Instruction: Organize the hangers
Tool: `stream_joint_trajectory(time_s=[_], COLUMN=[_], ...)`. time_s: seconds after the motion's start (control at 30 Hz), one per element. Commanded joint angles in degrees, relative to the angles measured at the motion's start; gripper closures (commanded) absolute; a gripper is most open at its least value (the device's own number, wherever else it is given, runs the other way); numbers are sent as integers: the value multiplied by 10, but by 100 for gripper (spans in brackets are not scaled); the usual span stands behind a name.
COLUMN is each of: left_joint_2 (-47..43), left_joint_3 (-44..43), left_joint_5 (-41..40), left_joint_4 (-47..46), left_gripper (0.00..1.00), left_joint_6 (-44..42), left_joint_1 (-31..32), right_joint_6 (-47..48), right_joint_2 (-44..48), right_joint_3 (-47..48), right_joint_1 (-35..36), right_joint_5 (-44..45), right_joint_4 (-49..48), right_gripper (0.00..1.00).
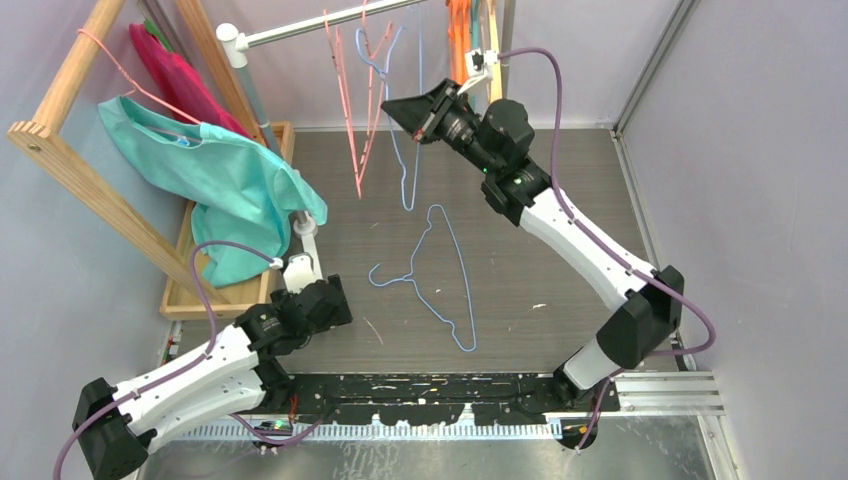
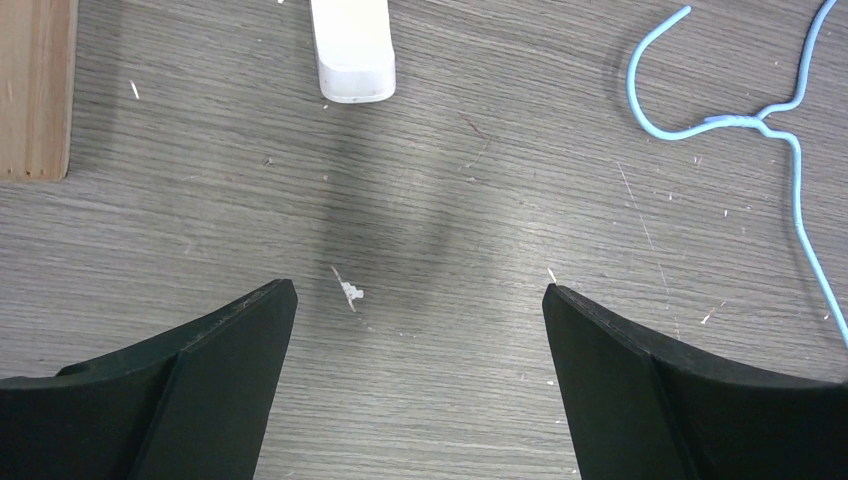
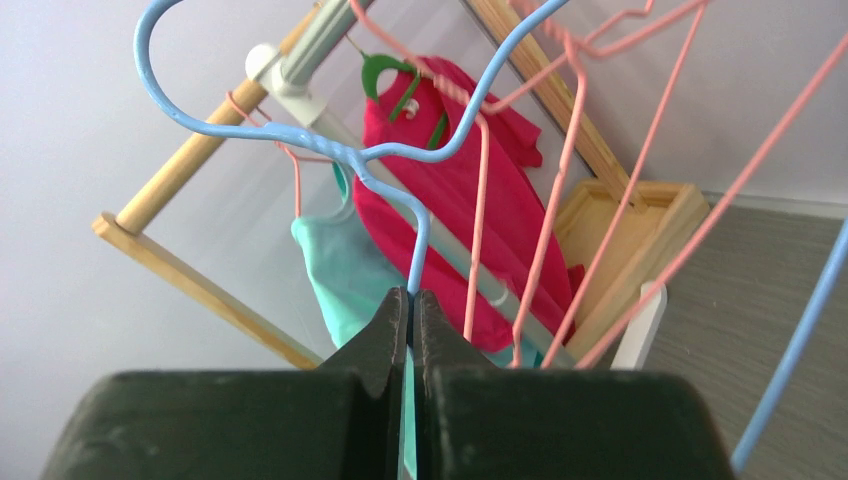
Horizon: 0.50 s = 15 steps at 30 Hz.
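Note:
My right gripper moves outward next to the silver bar (image 1: 320,22) beside the pink hangers to set the light-blue hanger's hook and release its neck, since the hook still hangs short.
My right gripper (image 1: 397,106) (image 3: 410,293) is shut on the neck of a light-blue wire hanger (image 1: 408,170) (image 3: 300,135), held up next to the silver rail (image 1: 320,22). I cannot tell whether its hook rests on the rail. Pink wire hangers (image 1: 352,110) (image 3: 560,200) dangle from the rail just left of it, and orange hangers (image 1: 458,30) hang further right. A second light-blue wire hanger (image 1: 432,275) (image 2: 790,150) lies flat on the table. My left gripper (image 1: 325,300) (image 2: 420,295) hovers low over bare table to its left, open, nothing between its fingers.
A teal shirt (image 1: 220,170) on a pink hanger drapes over the wooden frame (image 1: 70,150) at left, with a red garment (image 1: 180,80) behind. The rack's white foot (image 1: 305,235) (image 2: 352,50) and a wooden tray (image 1: 185,290) lie just beyond my left gripper.

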<state>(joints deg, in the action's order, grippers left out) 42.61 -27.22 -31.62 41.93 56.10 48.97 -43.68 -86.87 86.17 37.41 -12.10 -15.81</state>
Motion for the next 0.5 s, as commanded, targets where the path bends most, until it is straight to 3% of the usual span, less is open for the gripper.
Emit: stream_joint_trajectory(time_s=[0.0, 0.47], left_joint_2=[3, 9], left_joint_3=[-28, -26], left_joint_5=[-22, -22], left_joint_4=[0, -2], left_gripper=[2, 2], left_joint_6=[-13, -21], left_joint_1=[-4, -10], right_joint_6=[-53, -134], right_joint_2=[-30, -142], right_joint_3=[84, 165], right_joint_1=[-22, -76], right_joint_5=[-68, -74], right_joint_4=[-73, -102], right_gripper=[99, 99])
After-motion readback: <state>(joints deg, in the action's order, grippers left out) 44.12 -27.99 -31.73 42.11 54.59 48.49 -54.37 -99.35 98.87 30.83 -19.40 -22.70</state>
